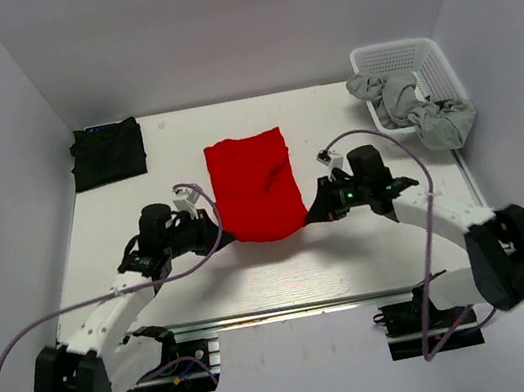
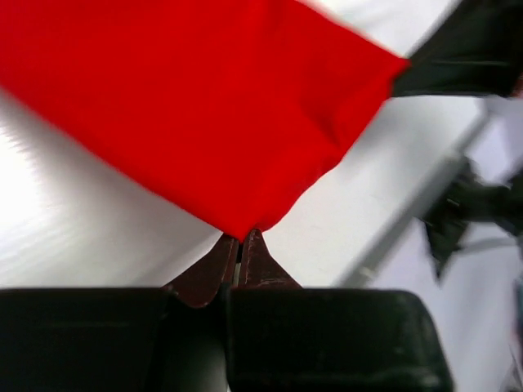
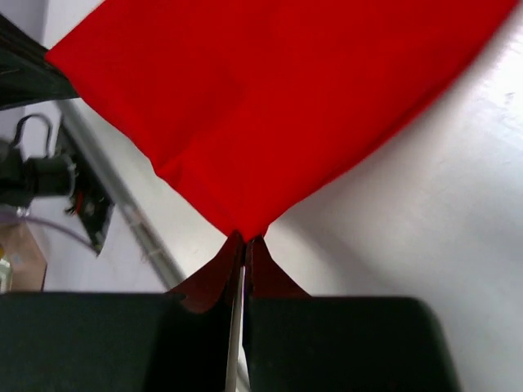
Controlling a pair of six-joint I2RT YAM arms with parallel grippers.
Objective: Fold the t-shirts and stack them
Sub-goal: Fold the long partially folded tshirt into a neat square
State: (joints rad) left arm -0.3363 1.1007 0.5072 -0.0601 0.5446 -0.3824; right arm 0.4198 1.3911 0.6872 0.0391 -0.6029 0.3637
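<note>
I should move my left gripper outward toward the red t-shirt's far corner nearest the black t-shirt and release, as the red t-shirt's near edge is lifted at both corners.
The red t-shirt [image 1: 256, 185] lies partly folded in the middle of the table, its near edge lifted. My left gripper [image 1: 218, 232] is shut on its near left corner, and the shirt fills the upper left wrist view [image 2: 204, 106] above the gripper [image 2: 243, 238]. My right gripper [image 1: 312, 212] is shut on the near right corner, and the shirt fills the upper right wrist view [image 3: 286, 98] above the gripper [image 3: 245, 239]. The black t-shirt [image 1: 107, 152] lies folded at the far left of the table, a blue label at its far edge.
A white lattice basket [image 1: 411, 63] stands at the far right with a grey cloth [image 1: 420, 112] hanging over its near rim. A metal rail [image 1: 292, 309] runs along the table's near edge between the arm bases.
</note>
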